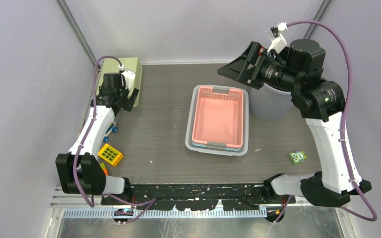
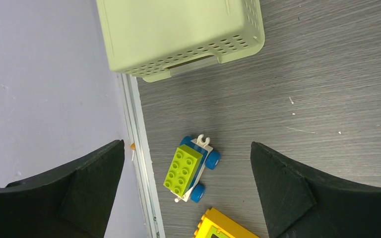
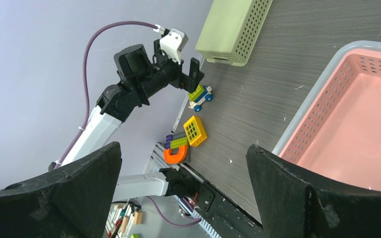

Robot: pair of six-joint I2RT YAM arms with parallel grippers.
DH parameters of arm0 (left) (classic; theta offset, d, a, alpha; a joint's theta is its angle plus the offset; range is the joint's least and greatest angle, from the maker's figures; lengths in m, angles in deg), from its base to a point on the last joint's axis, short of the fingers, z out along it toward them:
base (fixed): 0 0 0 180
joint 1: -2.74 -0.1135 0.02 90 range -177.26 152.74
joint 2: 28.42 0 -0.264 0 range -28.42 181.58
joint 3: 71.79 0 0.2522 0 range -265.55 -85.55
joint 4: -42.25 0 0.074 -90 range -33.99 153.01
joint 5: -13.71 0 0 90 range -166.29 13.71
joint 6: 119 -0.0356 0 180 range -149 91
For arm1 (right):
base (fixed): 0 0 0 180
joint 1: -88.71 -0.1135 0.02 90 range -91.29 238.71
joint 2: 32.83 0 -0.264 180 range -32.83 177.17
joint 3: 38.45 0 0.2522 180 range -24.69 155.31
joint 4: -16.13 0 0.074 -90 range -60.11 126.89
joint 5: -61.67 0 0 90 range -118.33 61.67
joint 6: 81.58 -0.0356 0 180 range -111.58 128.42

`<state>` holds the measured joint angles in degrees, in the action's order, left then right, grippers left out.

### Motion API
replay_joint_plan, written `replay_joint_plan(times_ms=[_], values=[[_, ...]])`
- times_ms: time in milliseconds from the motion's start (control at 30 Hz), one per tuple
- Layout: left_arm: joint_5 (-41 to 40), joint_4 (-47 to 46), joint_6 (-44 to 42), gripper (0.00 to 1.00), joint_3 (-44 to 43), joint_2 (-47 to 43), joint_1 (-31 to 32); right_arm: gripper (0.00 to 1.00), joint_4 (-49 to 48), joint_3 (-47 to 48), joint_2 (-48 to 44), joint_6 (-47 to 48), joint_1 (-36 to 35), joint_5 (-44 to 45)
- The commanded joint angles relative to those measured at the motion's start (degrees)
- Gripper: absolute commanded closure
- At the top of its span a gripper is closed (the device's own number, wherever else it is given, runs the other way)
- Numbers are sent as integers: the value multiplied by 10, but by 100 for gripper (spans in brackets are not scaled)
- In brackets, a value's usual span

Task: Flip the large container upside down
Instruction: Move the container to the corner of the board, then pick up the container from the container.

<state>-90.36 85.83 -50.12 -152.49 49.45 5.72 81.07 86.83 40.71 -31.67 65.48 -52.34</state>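
My right gripper moves back and down onto the grey handle point(image 1: 217, 145) at the pink basket's near edge next, because that basket sits nested inside the bin.
The large container is a pale grey bin point(image 1: 218, 150) at the table's middle, standing upright with its opening up. A pink perforated basket point(image 1: 217, 119) is nested inside it. Both show in the right wrist view, the bin's rim point(image 3: 305, 106) around the pink basket point(image 3: 357, 139). My right gripper point(image 1: 234, 69) is open and empty, held high beyond the bin's far right corner, with nothing between its fingers in its wrist view point(image 3: 183, 148). My left gripper point(image 1: 123, 101) is open and empty at the far left, hovering above a toy car point(image 2: 192, 168).
An upside-down green basket point(image 1: 131, 74) lies at the far left corner point(image 2: 178, 34). A yellow brick point(image 1: 110, 155) and an orange piece on stacked bricks point(image 3: 175, 154) lie by the left edge. A grey cylinder point(image 1: 270, 105) stands right of the bin. A small green toy point(image 1: 297, 157) lies near right.
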Motion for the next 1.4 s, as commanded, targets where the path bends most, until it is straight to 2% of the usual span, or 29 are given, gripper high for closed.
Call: replay_joint_plan(times_ms=[0,267,400,500,600,667,767,900,1000,1200,1367], values=[[-10,-20,15,0,1,-11,3,0,9,29,1,-10,1,-6],[-6,-25,19,0,7,-24,8,0,-11,41,5,-11,1,-26],[-10,-20,19,0,3,-21,11,0,12,59,-5,8,1,3],[-3,-20,17,0,8,-28,14,0,16,35,-18,30,1,9],[17,-14,4,0,7,-38,15,0,2,-12,-27,115,1,-22],[55,6,-11,0,2,-49,16,0,18,-29,-25,228,2,-46],[127,40,-36,0,6,-76,16,0,47,-76,-36,383,2,-28],[218,63,-71,0,44,-135,17,0,118,-127,-42,531,-1,-27],[279,74,-103,0,100,-191,17,0,154,-181,-50,585,-8,-29],[351,65,-92,0,155,-259,17,3,108,-339,-77,629,-76,2],[397,94,-101,0,158,-254,17,16,67,-399,-63,654,-140,88]])
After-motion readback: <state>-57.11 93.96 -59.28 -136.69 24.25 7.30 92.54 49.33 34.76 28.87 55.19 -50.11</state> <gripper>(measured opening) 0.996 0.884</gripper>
